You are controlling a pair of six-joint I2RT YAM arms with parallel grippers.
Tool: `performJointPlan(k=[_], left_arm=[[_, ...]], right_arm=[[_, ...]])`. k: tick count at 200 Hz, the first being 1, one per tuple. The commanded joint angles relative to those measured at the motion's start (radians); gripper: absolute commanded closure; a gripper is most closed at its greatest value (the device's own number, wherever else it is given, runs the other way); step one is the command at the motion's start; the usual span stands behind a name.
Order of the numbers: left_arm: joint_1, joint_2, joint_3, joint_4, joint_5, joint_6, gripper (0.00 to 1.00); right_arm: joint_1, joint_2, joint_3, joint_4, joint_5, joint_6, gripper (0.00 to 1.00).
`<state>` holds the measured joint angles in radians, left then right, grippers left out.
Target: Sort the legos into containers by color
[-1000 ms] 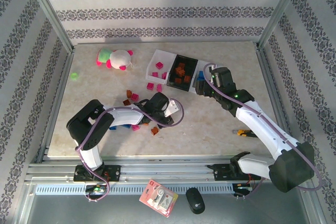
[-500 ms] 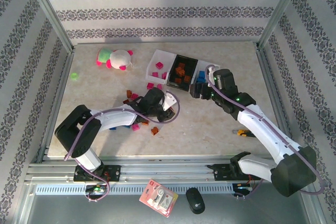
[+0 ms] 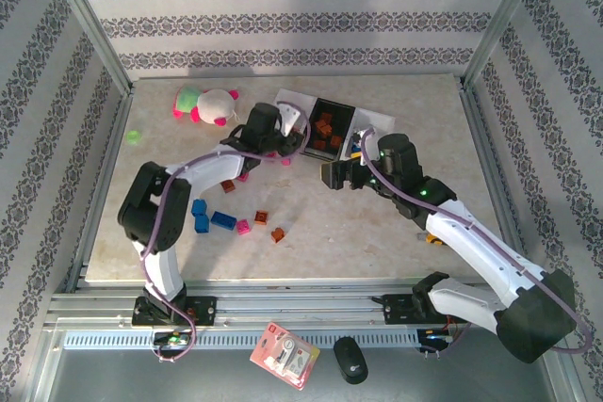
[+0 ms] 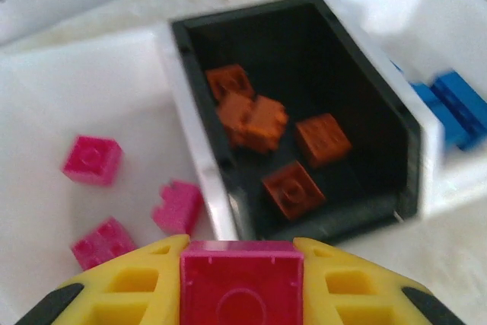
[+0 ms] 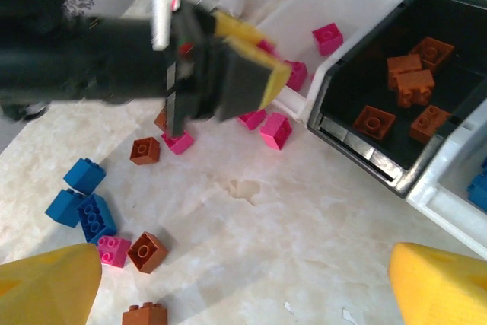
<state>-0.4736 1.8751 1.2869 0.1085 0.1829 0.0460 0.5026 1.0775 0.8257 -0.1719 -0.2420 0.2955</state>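
Observation:
My left gripper eases outward over the bottom of the white container of matching pink legos next, lowers, and releases the magenta lego (image 4: pixel 240 279), since the container lies outward and below.
My left gripper (image 4: pixel 240 288) is shut on a magenta lego (image 4: pixel 240 279) and hovers at the near edge of the left white container (image 4: pixel 114 89), where three pink legos (image 4: pixel 93 160) lie. Orange-brown legos (image 4: pixel 293 188) fill the black container (image 4: pixel 304 28), and blue legos (image 4: pixel 456 108) lie in the right white container (image 4: pixel 411 5). My right gripper (image 3: pixel 334 176) stands open over bare table just in front of the containers, nothing between its fingers (image 5: pixel 46 283). Loose blue (image 3: pixel 200 209), pink (image 3: pixel 243 227) and brown (image 3: pixel 278 234) legos lie on the table's left-centre.
A pink-white plush toy (image 3: pixel 209 105) lies at the back left, with a small green piece (image 3: pixel 134 136) near the left edge. A yellow-black object (image 3: pixel 433 237) sits under my right arm. More pink bricks (image 5: pixel 275 130) lie just in front of the left container.
My left gripper has swung from the middle of the table back to the left white container, carrying the magenta brick. My right gripper has drawn away from the right container toward the centre and opened wider.

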Motion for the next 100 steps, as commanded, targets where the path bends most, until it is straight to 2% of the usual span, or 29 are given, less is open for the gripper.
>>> performJointPlan(k=[1, 29, 67, 79, 100], left_arm=[[0.044, 0.093, 0.122, -0.074, -0.024, -0.047, 0.81], [0.088, 0.207, 0.265, -0.116, 0.036, -0.090, 0.79], [0.107, 0.289, 0.382, -0.155, 0.053, -0.109, 0.76], [0.108, 0.285, 0.383, -0.148, 0.059, -0.108, 0.67], [0.108, 0.246, 0.348, -0.111, 0.065, -0.100, 0.34]], right_arm=[[0.013, -0.002, -0.025, 0.074, 0.002, 0.000, 0.03], [0.017, 0.016, -0.023, 0.079, 0.009, 0.001, 0.03], [0.020, 0.051, -0.028, 0.094, 0.003, 0.002, 0.03], [0.024, 0.058, -0.026, 0.094, 0.003, -0.001, 0.03], [0.034, 0.068, -0.022, 0.094, 0.021, -0.004, 0.03]])
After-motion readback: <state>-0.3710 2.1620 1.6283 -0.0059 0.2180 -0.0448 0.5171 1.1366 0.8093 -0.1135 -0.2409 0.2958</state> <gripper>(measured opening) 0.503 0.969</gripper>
